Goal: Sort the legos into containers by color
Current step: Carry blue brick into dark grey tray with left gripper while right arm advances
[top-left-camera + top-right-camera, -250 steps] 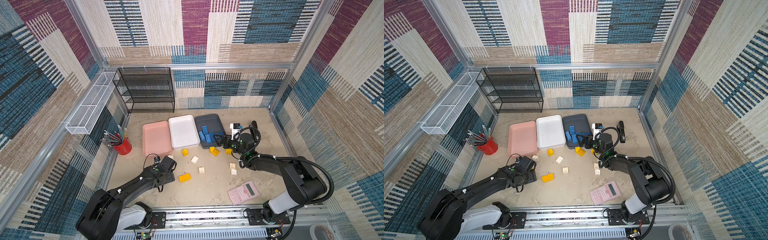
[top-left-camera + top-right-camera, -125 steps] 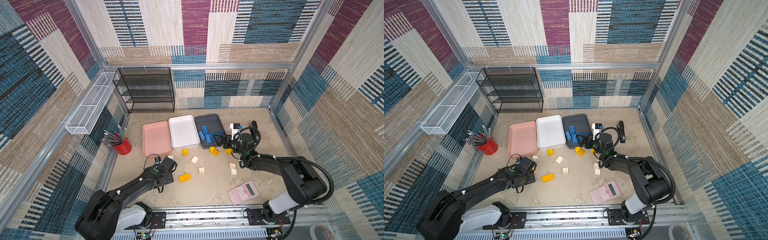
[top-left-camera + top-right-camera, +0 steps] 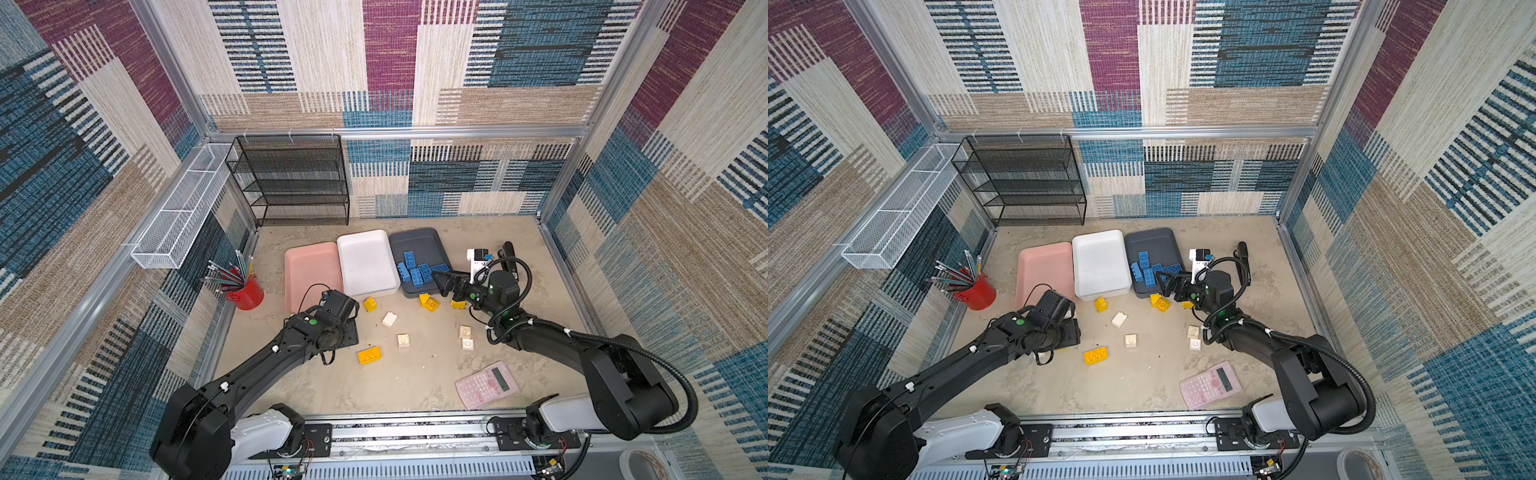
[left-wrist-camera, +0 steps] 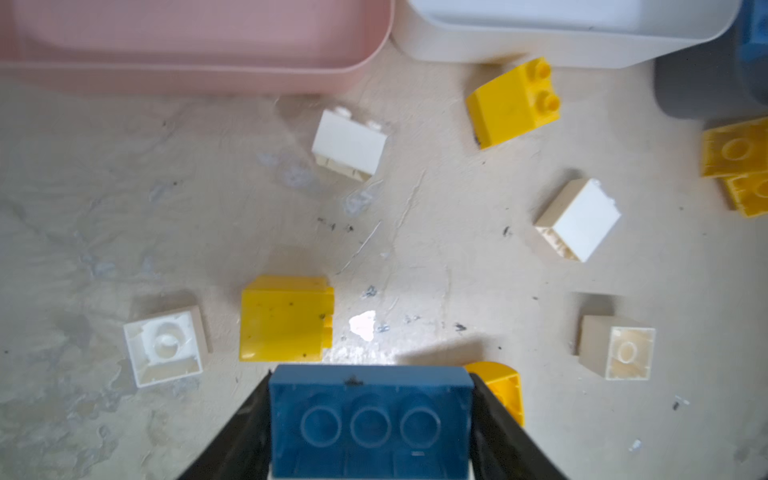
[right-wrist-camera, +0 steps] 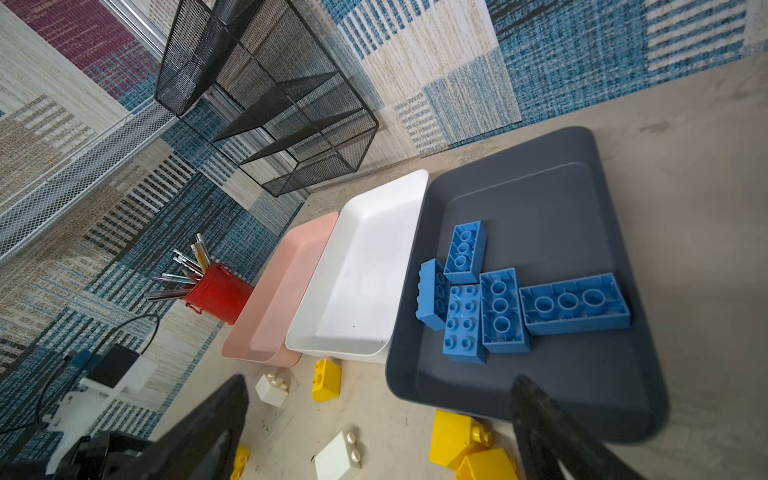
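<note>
My left gripper rises next and crosses to the dark grey container holding blue legos, outward past the white one. It then releases over its bare far end (image 3: pixel 428 246).
My left gripper (image 4: pixel 370 376) is shut on a blue lego (image 4: pixel 370 419) held low over the floor, hollow underside towards the camera. In both top views that gripper (image 3: pixel 347 332) sits in front of the pink container (image 3: pixel 309 270), and its wrist hides the brick. A yellow lego (image 4: pixel 286 318) and a white one (image 4: pixel 164 347) lie just ahead of it. My right gripper (image 3: pixel 442 282) is open and empty at the near corner of the dark grey container (image 5: pixel 540 199), which holds several blue legos (image 5: pixel 503 309). The white container (image 3: pixel 365 262) is empty. Yellow legos (image 3: pixel 370 356) and white legos (image 3: pixel 403 340) lie scattered on the floor.
A pink calculator (image 3: pixel 486 384) lies front right. A red pencil cup (image 3: pixel 245 291) stands left of the pink container. A black mesh shelf (image 3: pixel 291 183) and a white wire basket (image 3: pixel 178 216) line the back and left walls. A small white and black camera (image 3: pixel 478 257) sits on my right wrist.
The left jaws have narrowed onto the blue lego, and that wrist has shifted slightly. The right arm has moved slightly to the right and towards the front.
</note>
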Controlling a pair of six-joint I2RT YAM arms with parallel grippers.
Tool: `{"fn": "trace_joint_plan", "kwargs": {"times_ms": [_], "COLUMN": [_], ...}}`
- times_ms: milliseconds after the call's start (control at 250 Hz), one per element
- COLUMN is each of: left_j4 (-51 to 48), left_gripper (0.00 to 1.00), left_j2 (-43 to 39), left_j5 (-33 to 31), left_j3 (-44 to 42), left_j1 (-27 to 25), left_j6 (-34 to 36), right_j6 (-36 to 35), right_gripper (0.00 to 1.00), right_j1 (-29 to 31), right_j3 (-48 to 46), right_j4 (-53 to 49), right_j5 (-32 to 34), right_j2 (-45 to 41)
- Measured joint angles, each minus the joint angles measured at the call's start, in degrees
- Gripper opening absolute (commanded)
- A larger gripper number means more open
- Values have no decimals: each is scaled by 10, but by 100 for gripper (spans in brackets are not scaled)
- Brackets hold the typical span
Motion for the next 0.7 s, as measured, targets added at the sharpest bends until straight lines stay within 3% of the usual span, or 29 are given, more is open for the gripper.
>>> {"fn": "trace_joint_plan", "kwargs": {"times_ms": [356,700], "left_j4": [-3,41], "left_gripper": [59,59], "left_j2": [85,279], "left_j5": [28,88], "left_j3": [142,335], "left_j1": [-3,-5], "left_j6": [61,85], "right_j6": [-19,-29], "right_gripper": [99,99], "right_j1": [0,0], "right_j3": [-60,-126], "right_j4": [-65,-82], "right_j5": [7,6], "right_j2": [-107,-185]}}
